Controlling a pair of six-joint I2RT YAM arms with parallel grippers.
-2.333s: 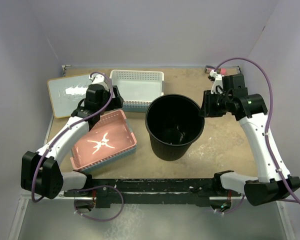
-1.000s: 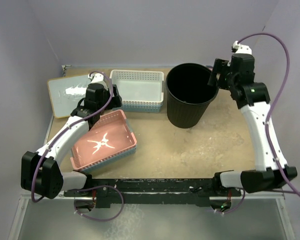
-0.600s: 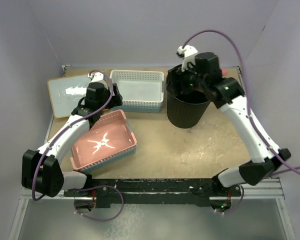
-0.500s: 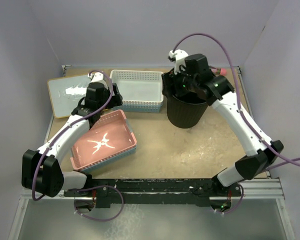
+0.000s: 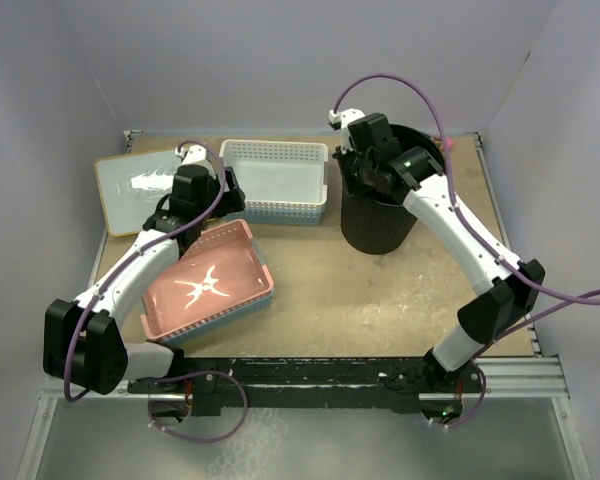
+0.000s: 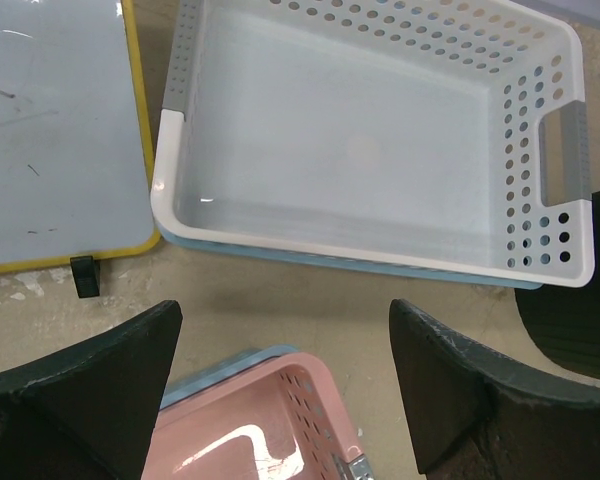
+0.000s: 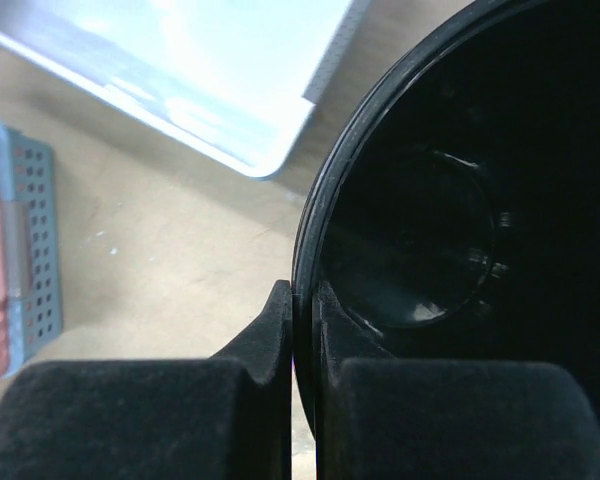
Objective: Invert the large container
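The robot needs to swing its right gripper to the right in the top view, turn it to tip the pot and then release the pot, since bare tabletop lies below it on that side.
The large container (image 5: 380,222) is a tall black round pot, upright at the back right of the table, mouth up. My right gripper (image 5: 358,168) reaches over its left rim and is shut on the rim (image 7: 315,240), one finger outside and one inside. The right wrist view looks down into the pot's dark inside to its flat base (image 7: 430,240). My left gripper (image 5: 212,205) is open and empty, hovering above the table between the white and pink baskets; its fingers (image 6: 90,380) frame bare table in the left wrist view.
A white perforated basket (image 5: 273,150) nested in a blue one sits just left of the pot (image 6: 370,150). A pink basket (image 5: 212,282) in a blue one lies front left. A yellow-edged whiteboard (image 5: 140,185) lies back left. Walls close the back and sides.
The right arm carried the upright pot from the table's middle to the back right, then swung over it, its gripper going from the pot's right rim to the left rim. The left arm stayed still.
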